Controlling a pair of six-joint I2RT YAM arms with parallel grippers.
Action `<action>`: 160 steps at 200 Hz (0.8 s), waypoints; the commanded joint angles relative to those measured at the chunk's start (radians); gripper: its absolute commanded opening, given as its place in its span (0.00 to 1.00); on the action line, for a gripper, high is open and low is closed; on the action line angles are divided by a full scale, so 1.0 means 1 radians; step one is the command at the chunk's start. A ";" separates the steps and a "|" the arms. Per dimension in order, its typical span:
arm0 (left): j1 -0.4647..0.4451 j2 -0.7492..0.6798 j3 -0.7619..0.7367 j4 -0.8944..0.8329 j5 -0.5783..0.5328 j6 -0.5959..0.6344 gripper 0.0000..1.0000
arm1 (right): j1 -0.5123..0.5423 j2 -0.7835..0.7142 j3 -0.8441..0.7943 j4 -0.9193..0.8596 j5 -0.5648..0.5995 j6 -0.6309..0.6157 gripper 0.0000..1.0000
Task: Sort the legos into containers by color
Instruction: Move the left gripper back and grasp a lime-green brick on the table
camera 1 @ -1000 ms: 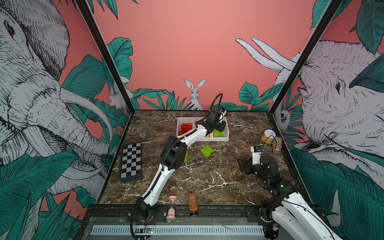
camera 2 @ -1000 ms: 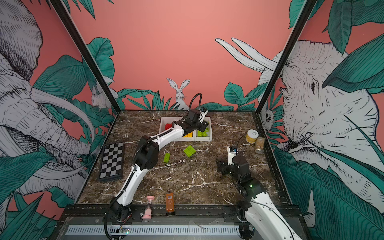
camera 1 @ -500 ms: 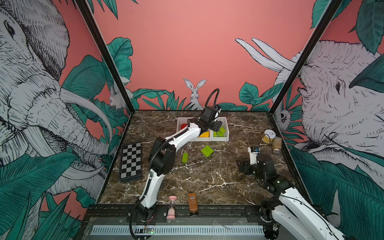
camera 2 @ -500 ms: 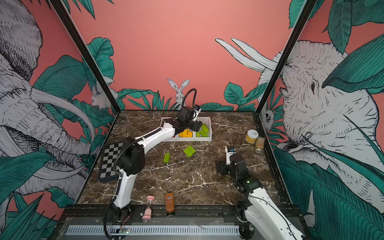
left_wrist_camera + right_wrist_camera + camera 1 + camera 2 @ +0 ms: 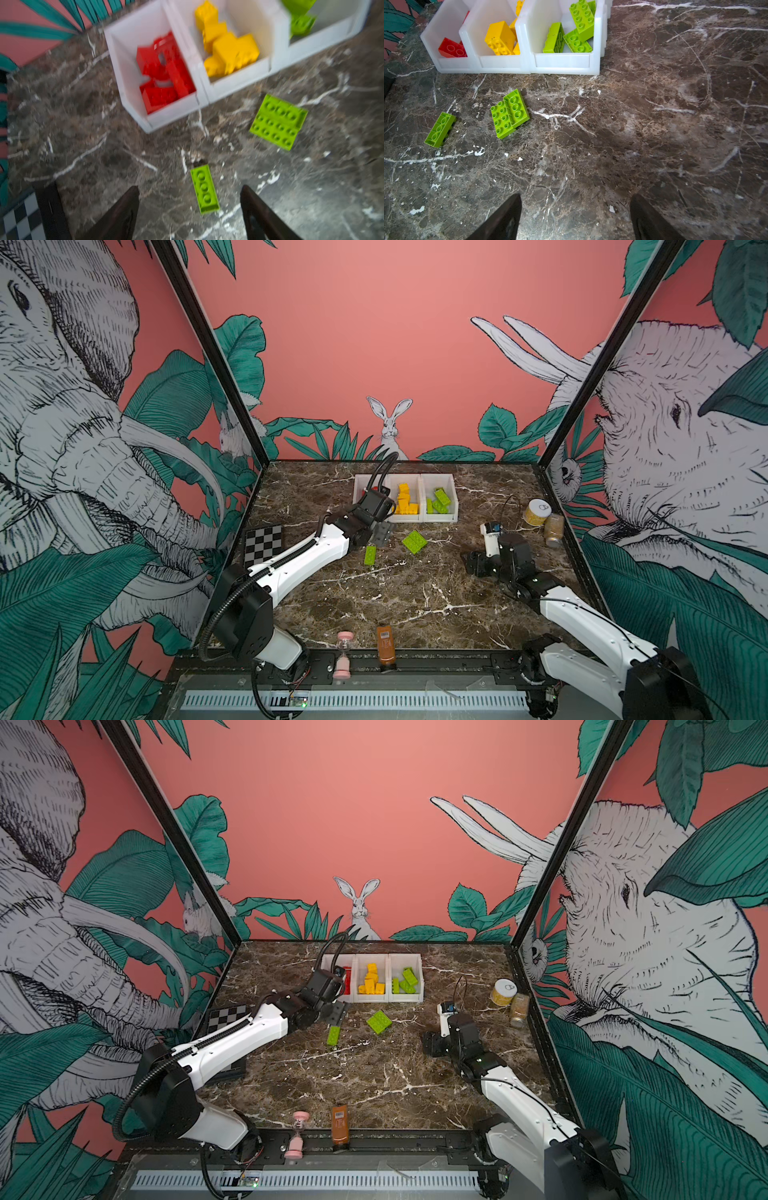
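My left gripper lowers onto the narrow brick (image 5: 370, 555) (image 5: 204, 188) next and closes across the long sides, because the brick lies lengthwise between its open fingers.
Three white containers (image 5: 440, 517) (image 5: 405, 997) stand in a row at the back. They hold red legos (image 5: 164, 76), yellow legos (image 5: 226, 49) and green legos (image 5: 577, 27), one colour each. Two green legos lie on the table in front of them: a narrow brick (image 5: 370, 555) (image 5: 333, 1035) (image 5: 204, 188) (image 5: 439, 129) and a wide plate with a brick on it (image 5: 414, 541) (image 5: 379, 1021) (image 5: 278, 121) (image 5: 508, 113). My left gripper (image 5: 380, 533) (image 5: 338, 1011) (image 5: 189, 189) hangs open and empty just above the narrow brick. Over bare table at the right, my right gripper (image 5: 473, 564) (image 5: 432, 1044) (image 5: 576, 197) is open and empty.
A checkered board (image 5: 262, 541) lies at the left edge, partly under the left arm. A pink hourglass (image 5: 344, 655) and a brown bottle (image 5: 385, 645) sit at the front edge. Two jars (image 5: 537, 512) (image 5: 554, 529) stand at the right edge.
My left gripper has opened and drawn back from above the containers toward the front, over the narrow green brick. The right arm has shifted only slightly.
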 commanded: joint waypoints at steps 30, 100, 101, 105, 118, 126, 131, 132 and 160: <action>0.090 0.001 -0.127 0.020 0.087 -0.083 0.79 | 0.000 0.022 0.038 0.041 -0.029 -0.004 0.81; 0.092 0.107 -0.154 0.129 0.211 -0.087 0.79 | -0.001 0.014 0.023 0.048 -0.024 0.026 0.81; 0.092 0.108 -0.154 0.131 0.212 -0.088 0.79 | -0.001 0.014 0.023 0.049 -0.024 0.026 0.81; 0.092 0.113 -0.155 0.135 0.216 -0.090 0.79 | 0.000 0.015 0.024 0.048 -0.024 0.026 0.81; 0.092 0.129 -0.155 0.140 0.224 -0.102 0.79 | -0.001 0.019 0.027 0.045 -0.026 0.025 0.81; 0.092 0.137 -0.154 0.140 0.224 -0.107 0.78 | 0.000 0.020 0.028 0.044 -0.025 0.024 0.81; 0.093 0.140 -0.155 0.139 0.221 -0.108 0.78 | -0.001 0.019 0.029 0.044 -0.025 0.025 0.81; 0.093 0.141 -0.155 0.139 0.220 -0.108 0.78 | 0.000 0.019 0.028 0.044 -0.026 0.025 0.81; 0.092 0.155 -0.160 0.154 0.213 -0.111 0.76 | -0.001 0.019 0.026 0.044 -0.023 0.023 0.81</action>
